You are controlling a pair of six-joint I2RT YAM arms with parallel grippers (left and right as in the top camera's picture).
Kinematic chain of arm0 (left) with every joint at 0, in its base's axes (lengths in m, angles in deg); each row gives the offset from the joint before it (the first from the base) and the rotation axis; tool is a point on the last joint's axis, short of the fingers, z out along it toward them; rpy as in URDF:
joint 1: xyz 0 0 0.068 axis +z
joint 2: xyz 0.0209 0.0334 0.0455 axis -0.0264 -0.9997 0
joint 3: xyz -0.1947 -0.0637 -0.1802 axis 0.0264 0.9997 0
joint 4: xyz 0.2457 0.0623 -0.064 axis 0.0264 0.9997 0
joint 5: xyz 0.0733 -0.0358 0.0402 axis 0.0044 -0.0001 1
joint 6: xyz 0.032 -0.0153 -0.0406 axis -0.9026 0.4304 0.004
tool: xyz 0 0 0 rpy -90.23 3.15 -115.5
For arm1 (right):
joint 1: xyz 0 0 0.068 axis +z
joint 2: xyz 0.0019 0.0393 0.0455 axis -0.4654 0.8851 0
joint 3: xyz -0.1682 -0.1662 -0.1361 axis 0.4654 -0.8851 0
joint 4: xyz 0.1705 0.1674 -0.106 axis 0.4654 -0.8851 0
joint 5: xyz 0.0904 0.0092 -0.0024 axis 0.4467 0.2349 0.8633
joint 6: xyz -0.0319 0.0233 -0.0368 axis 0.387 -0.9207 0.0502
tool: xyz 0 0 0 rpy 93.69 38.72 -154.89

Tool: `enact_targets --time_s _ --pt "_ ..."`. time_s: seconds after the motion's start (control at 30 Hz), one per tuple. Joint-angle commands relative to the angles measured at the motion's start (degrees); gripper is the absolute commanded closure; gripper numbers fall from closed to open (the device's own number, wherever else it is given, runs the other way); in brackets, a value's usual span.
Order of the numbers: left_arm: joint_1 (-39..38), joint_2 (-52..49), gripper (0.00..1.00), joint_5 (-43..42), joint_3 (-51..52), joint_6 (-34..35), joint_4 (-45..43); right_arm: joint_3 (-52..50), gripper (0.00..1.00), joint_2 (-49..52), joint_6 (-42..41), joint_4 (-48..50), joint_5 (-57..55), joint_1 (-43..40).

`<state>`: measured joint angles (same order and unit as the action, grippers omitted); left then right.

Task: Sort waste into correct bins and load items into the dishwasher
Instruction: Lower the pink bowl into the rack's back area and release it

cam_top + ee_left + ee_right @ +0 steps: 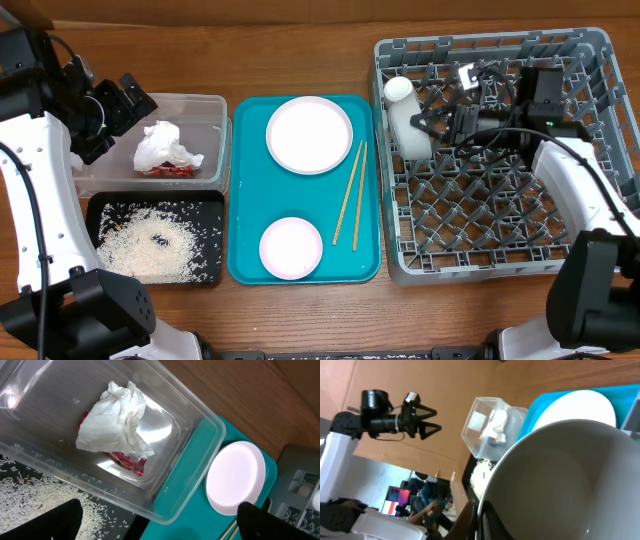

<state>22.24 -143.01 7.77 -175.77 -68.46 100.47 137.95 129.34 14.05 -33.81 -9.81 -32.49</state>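
The pegs beside the white cup [399, 88] are below my right gripper, and the white bowl already hangs on edge. My right gripper needs to lower the bowl onto the pegs next and let go of it.
The clear tub [205, 108] holds the crumpled napkin [160, 145] and the red sauce packet [170, 170]; both also show in the left wrist view, napkin [117, 417] and packet [127, 460]. The black tray [205, 205] holds loose rice [145, 245]. My left gripper [128, 100] is open and empty above the tub's left end [160, 525]. My right gripper [432, 125] is shut on the white bowl [412, 135], pinching its rim [479, 515] on edge over the dish rack [590, 150]. A white cup [399, 88] stands in the rack's far left corner.
The teal tray [245, 200] carries the large plate [309, 135], the small plate [290, 247] and the chopsticks [350, 195]. The large plate also shows in the left wrist view [235, 477]. The rack's pegs stand close under the right arm.
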Motion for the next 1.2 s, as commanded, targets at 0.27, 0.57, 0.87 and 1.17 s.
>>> enact_targets --time_s 0.27,0.57,0.87,1.17 --pt "-0.1 0.7 0.00 0.3 -1.0 0.6 -0.1 -1.4 0.96 0.2 -12.5 7.1 -5.3 2.3" --pt "-0.1 0.7 0.00 0.3 -1.0 0.6 -0.1 -9.4 0.96 0.2 -37.2 29.4 -11.9 2.9" --pt "-0.1 0.7 0.00 0.3 -1.0 0.6 -0.1 -12.9 0.96 0.2 -40.7 34.4 -13.0 2.4" --pt "-0.1 0.7 0.00 0.3 -1.0 0.6 -0.1 -12.9 0.96 0.2 -51.2 48.4 -5.6 1.8"
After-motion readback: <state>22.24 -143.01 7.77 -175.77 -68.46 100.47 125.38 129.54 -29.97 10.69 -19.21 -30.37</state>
